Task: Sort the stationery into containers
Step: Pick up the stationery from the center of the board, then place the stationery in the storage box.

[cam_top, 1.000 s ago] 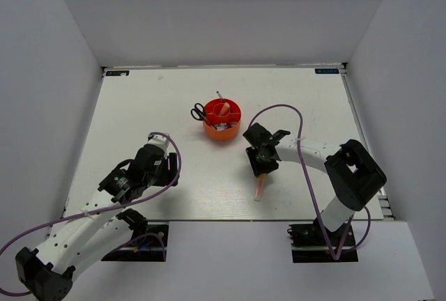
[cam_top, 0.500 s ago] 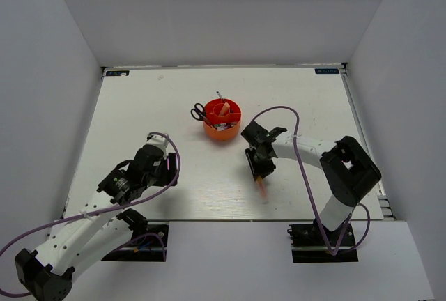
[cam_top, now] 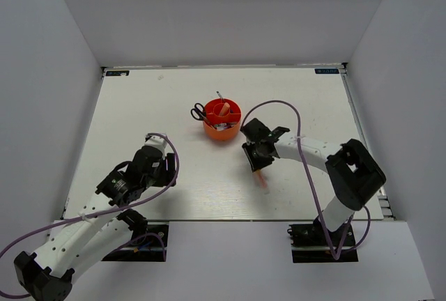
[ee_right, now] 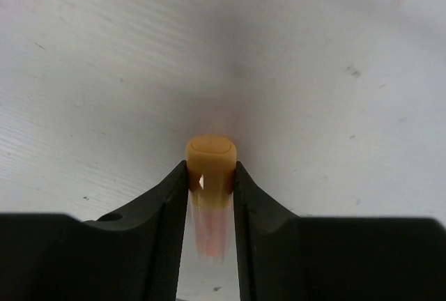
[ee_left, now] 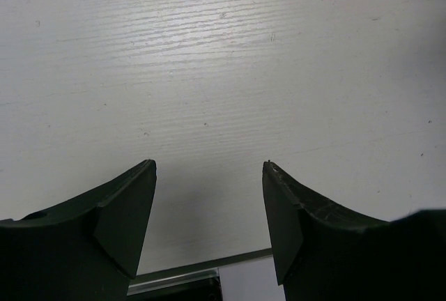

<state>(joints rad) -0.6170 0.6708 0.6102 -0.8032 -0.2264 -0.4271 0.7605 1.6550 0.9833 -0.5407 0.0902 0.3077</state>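
Note:
I should lift my right gripper up and outward, then lower it over the organiser's middle section (cam_top: 221,110) to let go of the marker stick, because a matching one stands there.
The round orange organiser (cam_top: 231,132) stands at mid-table with black-handled scissors (cam_top: 198,112), a marker stick (cam_top: 224,109) and a thin pen in its compartments. My right gripper (cam_top: 256,163) is shut on the second orange-and-white marker stick (cam_top: 260,178), just to the right of and nearer than the organiser. In the right wrist view the stick's orange cap (ee_right: 210,164) is pinched between the fingertips (ee_right: 176,188), its body blurred. My left gripper (cam_top: 156,168) is open and empty over bare table at the near left; its fingers (ee_left: 129,203) show nothing between them.
White walls stand round the table. The right arm's purple cable (cam_top: 293,116) loops above the table right of the organiser. The table's near edge (ee_left: 181,273) shows just under my left gripper.
My right gripper has lifted the marker stick off the table and swung it, the stick's free end moving from pointing down-left to down-right. The left arm has shifted slightly.

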